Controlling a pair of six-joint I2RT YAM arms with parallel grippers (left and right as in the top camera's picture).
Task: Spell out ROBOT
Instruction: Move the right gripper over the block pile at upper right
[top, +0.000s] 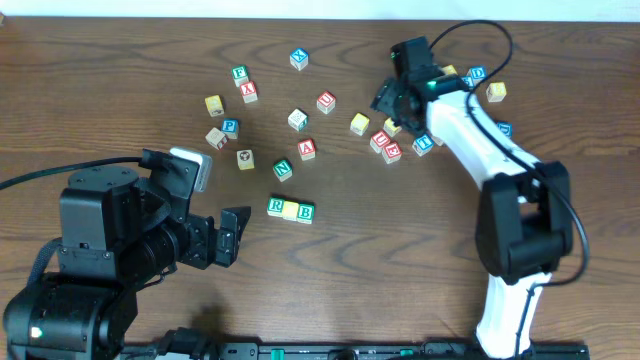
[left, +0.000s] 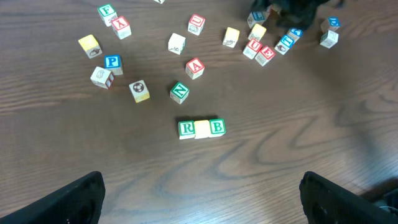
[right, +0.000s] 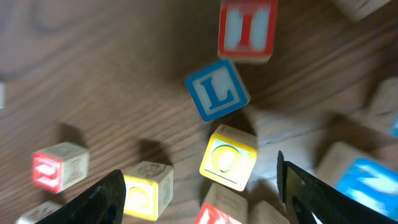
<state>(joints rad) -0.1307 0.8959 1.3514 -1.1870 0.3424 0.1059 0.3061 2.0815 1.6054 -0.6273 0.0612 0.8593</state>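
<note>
My right gripper turns slightly and centres over the yellow O block (right: 229, 158) next, as the block sits crooked, then lowers around its sides.
A row of three blocks lies mid-table: green R (top: 277, 207), a yellow-faced block (top: 291, 209) and green B (top: 306, 211). The left wrist view shows the R (left: 186, 129) and B (left: 217, 127) too. My left gripper (top: 228, 240) is open and empty, high above the table and to the front-left of the row. My right gripper (top: 392, 98) is open over the back-right cluster. In the right wrist view its fingers (right: 199, 193) straddle a yellow O block (right: 228, 157) and another yellow block (right: 147, 190), holding neither.
Loose letter blocks are scattered across the back: green N (top: 283, 170), red A (top: 307, 149), red U (top: 326, 101), blue P (top: 230, 126), red X (top: 249, 91). A blue L (right: 217, 89) and a red block (right: 247, 30) lie just beyond the right fingers.
</note>
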